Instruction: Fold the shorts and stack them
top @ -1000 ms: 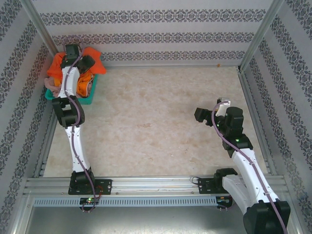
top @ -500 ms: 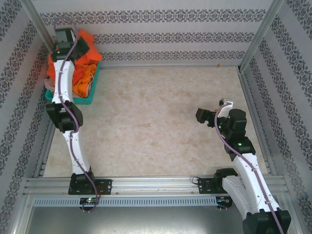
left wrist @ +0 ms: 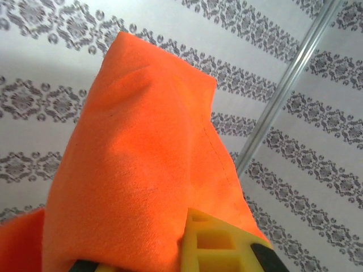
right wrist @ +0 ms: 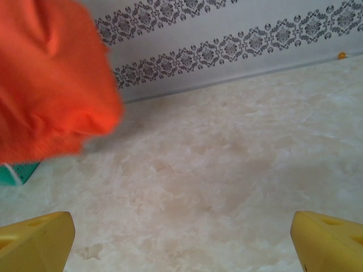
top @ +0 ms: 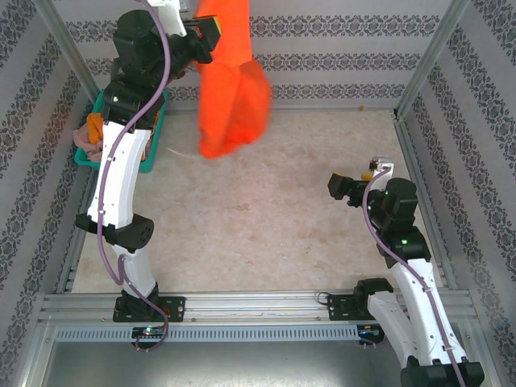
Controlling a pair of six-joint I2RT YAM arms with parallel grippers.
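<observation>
I will next move my left gripper down toward the bare tabletop beside the teal basket, and lay the hanging red-orange shorts on that bare spot and release them.
Red-orange shorts (top: 234,89) hang in the air over the back left of the table, pinched at their top by my left gripper (top: 206,31), which is raised high and shut on them. In the left wrist view the cloth (left wrist: 142,164) drapes over my left gripper (left wrist: 153,256) and hides most of its yellow fingers (left wrist: 224,243). More shorts lie in the teal basket (top: 155,133): a lighter orange pair (top: 95,126) and a pink pair (top: 82,142), partly hidden by the left arm. My right gripper (top: 348,187) (right wrist: 181,243) hovers open over the right side of the table with nothing between its fingers, and the hanging shorts (right wrist: 51,79) show at its upper left.
The basket stands against the left wall at the back, and a sliver of the basket (right wrist: 20,171) shows in the right wrist view. Patterned walls and metal posts close in the table. A small orange speck (top: 362,107) lies by the back wall.
My left gripper closed on the red-orange shorts in the basket and lifted them high up and to the right. The right arm shifted only slightly.
</observation>
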